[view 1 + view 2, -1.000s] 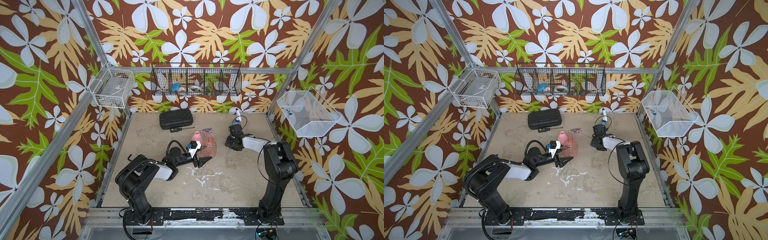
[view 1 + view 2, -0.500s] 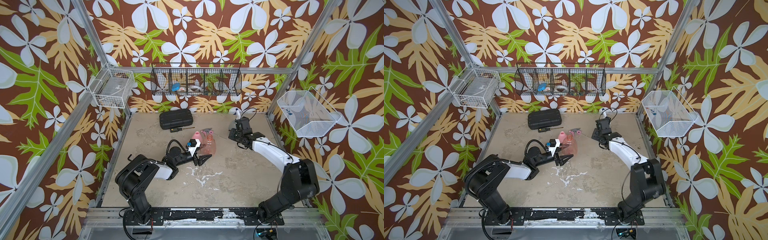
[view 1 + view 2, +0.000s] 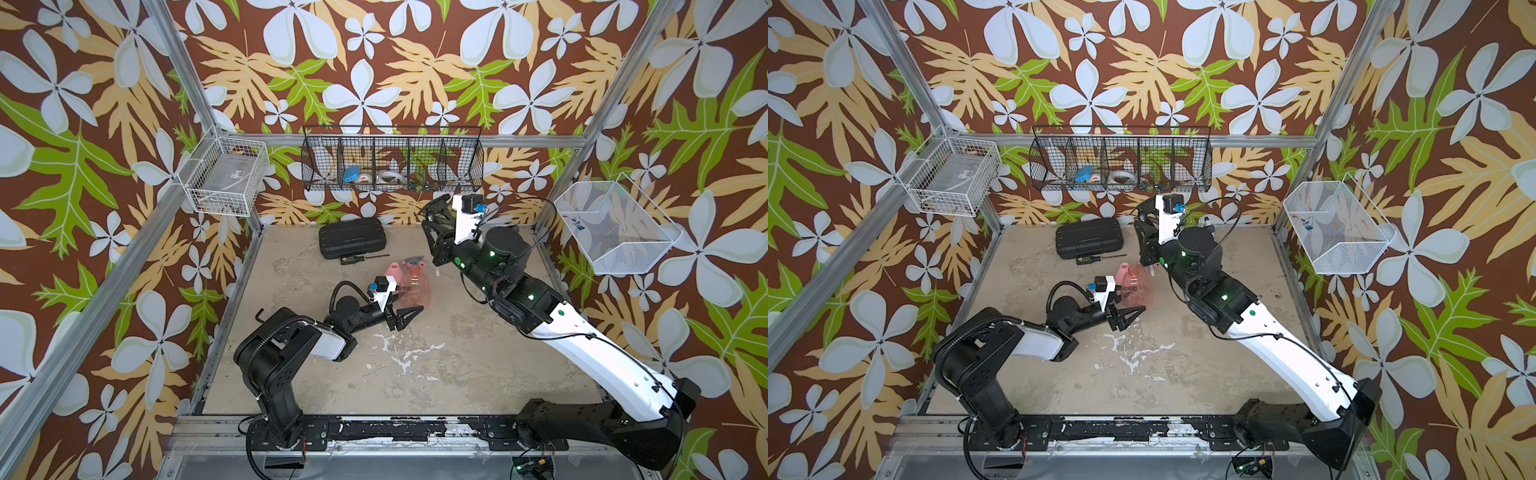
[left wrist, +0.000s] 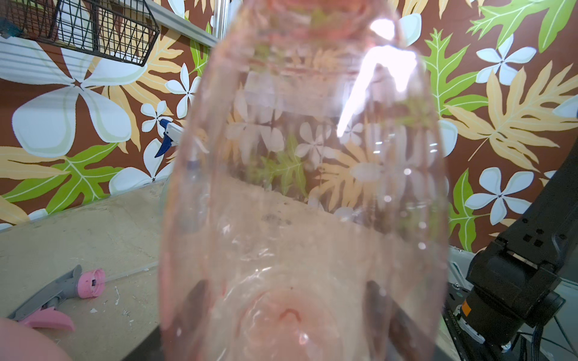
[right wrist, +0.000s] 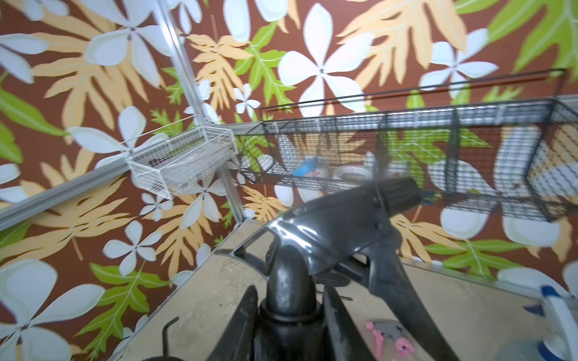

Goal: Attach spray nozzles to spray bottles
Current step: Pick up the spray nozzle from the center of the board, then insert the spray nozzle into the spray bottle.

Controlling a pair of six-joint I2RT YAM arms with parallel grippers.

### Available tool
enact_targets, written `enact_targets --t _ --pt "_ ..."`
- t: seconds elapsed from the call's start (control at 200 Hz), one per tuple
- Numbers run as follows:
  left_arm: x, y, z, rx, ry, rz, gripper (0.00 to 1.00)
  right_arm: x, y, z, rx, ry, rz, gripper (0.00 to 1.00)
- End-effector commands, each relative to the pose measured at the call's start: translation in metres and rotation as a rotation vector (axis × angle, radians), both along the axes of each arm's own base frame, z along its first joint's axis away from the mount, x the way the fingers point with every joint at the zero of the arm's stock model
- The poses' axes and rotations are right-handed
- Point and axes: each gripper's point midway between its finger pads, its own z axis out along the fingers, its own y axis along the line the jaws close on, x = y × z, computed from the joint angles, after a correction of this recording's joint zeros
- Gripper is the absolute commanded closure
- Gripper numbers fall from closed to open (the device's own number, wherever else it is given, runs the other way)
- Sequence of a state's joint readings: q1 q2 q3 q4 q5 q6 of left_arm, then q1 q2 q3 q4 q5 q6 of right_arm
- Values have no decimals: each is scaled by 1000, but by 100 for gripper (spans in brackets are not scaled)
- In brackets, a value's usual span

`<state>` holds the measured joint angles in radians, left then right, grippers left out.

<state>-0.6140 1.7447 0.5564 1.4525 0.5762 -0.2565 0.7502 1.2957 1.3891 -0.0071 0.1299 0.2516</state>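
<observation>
The orange-red bottle's opening (image 3: 414, 269) is below and back of my right gripper, which should next move back and down over it to release the nozzle's collar.
My left gripper (image 3: 406, 312) (image 4: 287, 312) is shut on the body of the translucent orange-red spray bottle (image 3: 415, 284) (image 4: 300, 175), which is held up off the table. The bottle fills the left wrist view. My right gripper (image 3: 434, 216) (image 5: 291, 312) is raised near the back wall, shut on the collar of the black spray nozzle (image 5: 337, 228). The pink cone bottle (image 3: 392, 271) stands just behind the orange-red one. A grey-and-pink nozzle (image 3: 414, 262) (image 4: 59, 293) lies beside them. A white-and-blue nozzle (image 4: 170, 134) (image 3: 1206, 218) shows at the back right, atop a clear bottle.
A flat black ribbed case (image 3: 352, 237) and a small black screwdriver (image 3: 353, 259) lie at the back of the table. A black wire basket (image 3: 392, 160) hangs on the back wall just above my right gripper. White wire baskets (image 3: 226, 176) (image 3: 615, 226) hang on both sides.
My right arm has swung up and back from the table, carrying the black nozzle toward the back wall. The left arm and its bottle have moved up slightly.
</observation>
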Motion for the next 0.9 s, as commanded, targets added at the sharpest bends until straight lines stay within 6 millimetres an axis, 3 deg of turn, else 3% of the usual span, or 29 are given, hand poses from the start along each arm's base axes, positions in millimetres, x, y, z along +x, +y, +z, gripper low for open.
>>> enact_targets --t 0.0,0.3,0.676,0.896 --pt "-8 3 17 -55 -48 -20 32 -5 20 14 -13 -76 91 91" --pt "-12 6 16 -31 -65 -13 32 -6 52 14 53 -82 224 92" --pt "-15 6 16 -27 -64 -27 32 15 64 -10 35 -54 195 96" --pt "-14 6 20 -32 -67 -24 32 9 58 -15 34 -53 194 96"
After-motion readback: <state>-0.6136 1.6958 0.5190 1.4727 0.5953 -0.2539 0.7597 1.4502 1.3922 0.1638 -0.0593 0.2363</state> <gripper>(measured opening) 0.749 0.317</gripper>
